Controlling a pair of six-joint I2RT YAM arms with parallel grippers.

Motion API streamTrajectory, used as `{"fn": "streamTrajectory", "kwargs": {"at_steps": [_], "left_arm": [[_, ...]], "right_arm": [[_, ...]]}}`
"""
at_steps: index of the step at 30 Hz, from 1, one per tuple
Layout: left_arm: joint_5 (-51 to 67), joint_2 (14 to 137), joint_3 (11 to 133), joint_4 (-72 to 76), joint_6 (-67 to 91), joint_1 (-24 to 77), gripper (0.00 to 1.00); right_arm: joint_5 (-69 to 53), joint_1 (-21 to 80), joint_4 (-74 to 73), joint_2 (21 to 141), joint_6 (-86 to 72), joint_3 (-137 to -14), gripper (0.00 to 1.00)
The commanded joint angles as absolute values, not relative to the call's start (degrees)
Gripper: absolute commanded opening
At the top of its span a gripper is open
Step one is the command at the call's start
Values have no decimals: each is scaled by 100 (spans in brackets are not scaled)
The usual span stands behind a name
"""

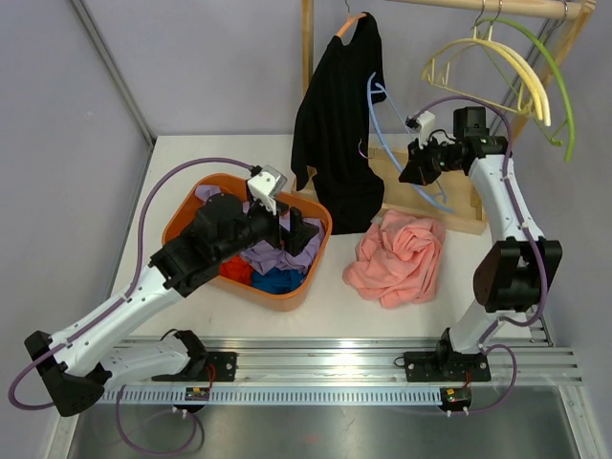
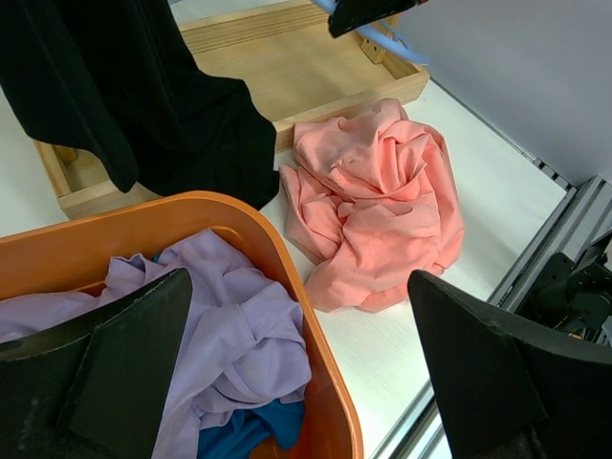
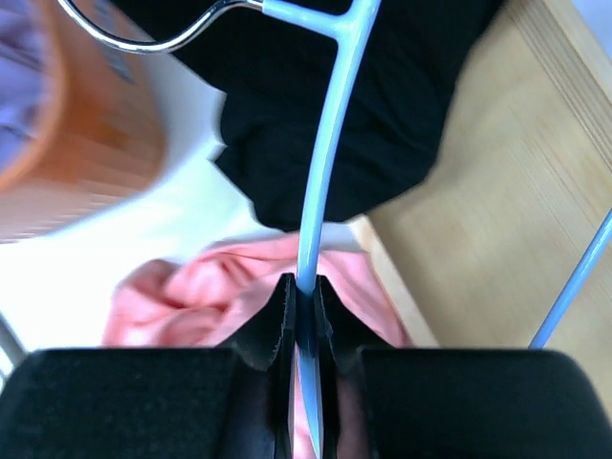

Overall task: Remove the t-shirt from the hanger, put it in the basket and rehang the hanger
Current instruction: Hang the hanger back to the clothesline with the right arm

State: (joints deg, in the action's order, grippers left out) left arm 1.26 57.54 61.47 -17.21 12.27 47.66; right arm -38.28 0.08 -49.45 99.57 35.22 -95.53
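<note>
My right gripper holds the light-blue hanger (image 1: 379, 142), which is bare, so it will rise to the wooden bar beside the yellow hangers, hook the hanger over it and release.
A black t-shirt (image 1: 335, 124) hangs on an orange hanger (image 1: 352, 21) from the wooden rack; it also shows in the left wrist view (image 2: 124, 86) and the right wrist view (image 3: 382, 105). My right gripper (image 1: 411, 174) (image 3: 304, 292) is shut on a bare light-blue hanger (image 1: 379, 142) (image 3: 325, 163), held in the air beside the black shirt. A crumpled pink t-shirt (image 1: 402, 256) (image 2: 373, 210) (image 3: 210, 287) lies on the table below it. My left gripper (image 1: 304, 234) (image 2: 296, 373) is open and empty over the orange basket's right rim.
The orange basket (image 1: 287, 292) (image 2: 287, 268) holds purple, blue and red clothes. The rack's wooden base (image 1: 469, 206) (image 2: 287, 67) lies behind the pink shirt. Empty yellow (image 1: 497, 57) and green (image 1: 562, 91) hangers hang on the rail at the top right.
</note>
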Motion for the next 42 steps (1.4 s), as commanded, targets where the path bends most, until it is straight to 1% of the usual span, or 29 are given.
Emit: {"fn": "streamTrajectory", "kwargs": {"at_steps": [1, 4, 9, 16, 19, 23, 25, 32, 36, 37, 42], "left_arm": [[62, 5687, 6469, -1512, 1099, 4746, 99], [35, 5599, 6495, -1503, 1064, 4746, 99], [35, 5502, 6478, -1485, 1028, 4746, 99], [35, 5458, 6416, -1407, 1142, 4746, 99], [61, 5475, 6416, -1310, 1195, 4746, 99], [158, 5546, 6468, -1195, 1265, 4746, 99], [246, 5625, 6513, -1134, 1309, 4746, 99], [387, 5722, 6557, -1081, 1520, 4746, 99], [352, 5669, 6469, -1011, 1661, 4755, 99], [343, 5652, 6434, -1002, 1696, 4746, 99], [264, 5590, 6407, -1037, 1740, 4746, 99]], "right_arm": [[-4719, 44, -5062, 9370, 3183, -9790, 0], [-5280, 44, -5132, 9159, 2341, -10115, 0], [-5677, 44, -4870, 9018, 1566, -10178, 0], [-6072, 44, -3913, 8833, 494, -9835, 0], [-6222, 70, -3446, 8666, -270, -9852, 0], [-5986, 88, -2857, 8674, -1703, -10115, 0], [-5766, 88, -2795, 8910, -2334, -10536, 0], [-5370, 44, -2541, 9527, -3900, -11583, 0], [-5239, 44, -2111, 9896, -4990, -12320, 0], [-5186, -121, -1944, 10036, -5427, -12435, 0], [-4887, -219, -1548, 10397, -6502, -13006, 0]]}}
